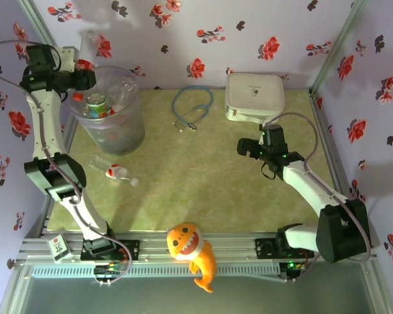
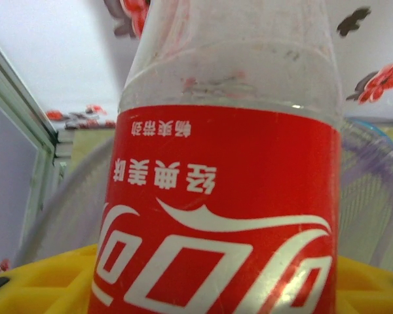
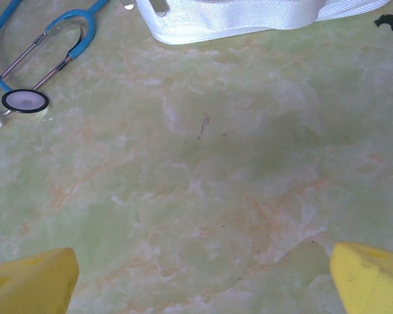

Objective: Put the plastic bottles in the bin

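Note:
Before releasing the clear plastic bottle that sticks up above the rim of the bin [image 1: 132, 134], I should lower my left gripper toward the bin's opening.
My left gripper [image 1: 85, 73] is raised at the far left, shut on a clear plastic bottle with a red label [image 1: 88, 47] that sticks up beside the rim of the bin [image 1: 132, 134]. In the left wrist view this bottle [image 2: 219, 196] stands between my yellow fingers [image 2: 39, 281], with the bin's translucent rim [image 2: 376, 190] behind it. The round greyish bin holds several bottles [image 1: 98, 103]. Another red-labelled bottle [image 1: 115, 171] lies on the table in front of the bin. Over the table's right half my right gripper [image 1: 249, 148] is open above bare tabletop, its yellow fingertips [image 3: 370, 278] wide apart.
A white square case [image 1: 254, 95] [image 3: 236, 19] sits at the back right, and a blue stethoscope [image 1: 191, 108] [image 3: 33, 72] lies at the back middle. An orange plush fish [image 1: 191, 248] rests on the front rail. Floral walls enclose the table [image 1: 203, 190].

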Tool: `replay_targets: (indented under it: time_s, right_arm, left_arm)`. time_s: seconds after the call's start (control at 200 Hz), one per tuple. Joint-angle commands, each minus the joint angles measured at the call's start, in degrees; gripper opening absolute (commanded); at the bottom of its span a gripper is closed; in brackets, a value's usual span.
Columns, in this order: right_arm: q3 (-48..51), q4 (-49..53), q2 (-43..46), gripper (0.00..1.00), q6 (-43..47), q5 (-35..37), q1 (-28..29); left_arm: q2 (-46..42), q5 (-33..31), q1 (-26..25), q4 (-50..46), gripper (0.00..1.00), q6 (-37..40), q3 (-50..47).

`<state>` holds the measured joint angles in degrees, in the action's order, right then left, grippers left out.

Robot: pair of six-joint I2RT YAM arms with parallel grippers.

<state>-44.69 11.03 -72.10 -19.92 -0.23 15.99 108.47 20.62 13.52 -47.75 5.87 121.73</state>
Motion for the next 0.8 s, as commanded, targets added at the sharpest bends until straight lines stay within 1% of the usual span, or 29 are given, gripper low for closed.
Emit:
replay_targets:
  time_s: [0.0,0.17,0.235,0.28,0.295,0.32,0.36,0.375,0.39,0.45,0.475,0.525,0.545,0.56,0.61,0.71,0.795]
  right_arm:
    - [-1.13,0.00,-0.08,0.99,0.24,0.14,-0.37]
    - [-1.28,0.21,-0.10,0.99,0.45,0.14,-0.41]
    - [-1.28,0.47,0.03,0.99,0.59,0.23,-0.38]
    - [-1.28,0.57,0.19,0.99,0.73,0.36,-0.41]
    - [-1.28,0.57,0.19,0.99,0.73,0.40,-0.36]
    - [-1.28,0.62,0.26,0.99,0.78,0.41,-0.37]
    - [-1.22,0.57,0.14,0.99,0.69,0.41,-0.39]
    - [-1.20,0.53,0.15,0.99,0.68,0.34,-0.35]
    - [-1.19,0.55,0.14,0.99,0.61,0.32,-0.40]
    - [-1.11,0.41,0.07,0.99,0.47,0.23,-0.35]
    - [-1.02,0.40,-0.02,0.99,0.41,0.23,-0.34]
    - [-0.93,0.30,-0.01,0.99,0.34,0.22,-0.35]
    - [-0.82,0.23,0.02,0.99,0.37,0.23,-0.37]
    - [-0.79,0.22,0.00,0.99,0.43,0.23,-0.41]
    - [-0.76,0.17,-0.15,0.99,0.44,0.23,-0.42]
    - [-0.76,-0.03,-0.24,0.99,0.32,0.06,-0.38]
    - [-0.69,-0.32,-0.56,0.99,0.16,-0.14,-0.41]
  left_arm:
    - [-2.91,-0.20,0.02,1.52,0.10,-1.71,-3.60]
    - [-6.13,-1.89,-0.52,6.66,0.10,-2.76,-12.46]
    - [-6.68,-2.06,-0.60,7.66,0.10,-3.08,-14.04]
    - [-6.69,-2.30,-0.61,7.62,0.12,-3.31,-14.45]
    - [-6.69,-2.34,-0.56,7.66,0.15,-3.32,-14.62]
    - [-6.68,-2.34,-0.60,7.68,0.21,-3.40,-14.76]
    - [-6.76,-2.34,-0.67,7.72,0.41,-3.51,-14.95]
    - [-6.73,-2.34,-0.65,7.75,0.52,-3.57,-14.99]
    - [-6.77,-2.34,-0.68,7.76,0.58,-3.63,-14.96]
    - [-6.84,-2.52,-0.64,7.58,0.60,-3.75,-14.87]
    - [-6.94,-2.72,-0.64,7.47,0.63,-3.89,-14.78]
    - [-7.03,-2.95,-0.69,7.24,0.73,-3.82,-14.46]
    - [-7.10,-3.10,-0.69,7.15,0.80,-3.77,-14.39]
    - [-7.16,-3.27,-0.65,7.10,0.82,-3.72,-14.37]
    - [-7.29,-3.39,-0.69,6.74,0.84,-3.67,-13.95]
    - [-7.40,-3.50,-0.69,5.83,0.97,-3.46,-13.03]
    - [-7.65,-3.59,-0.77,5.52,0.98,-3.38,-12.59]
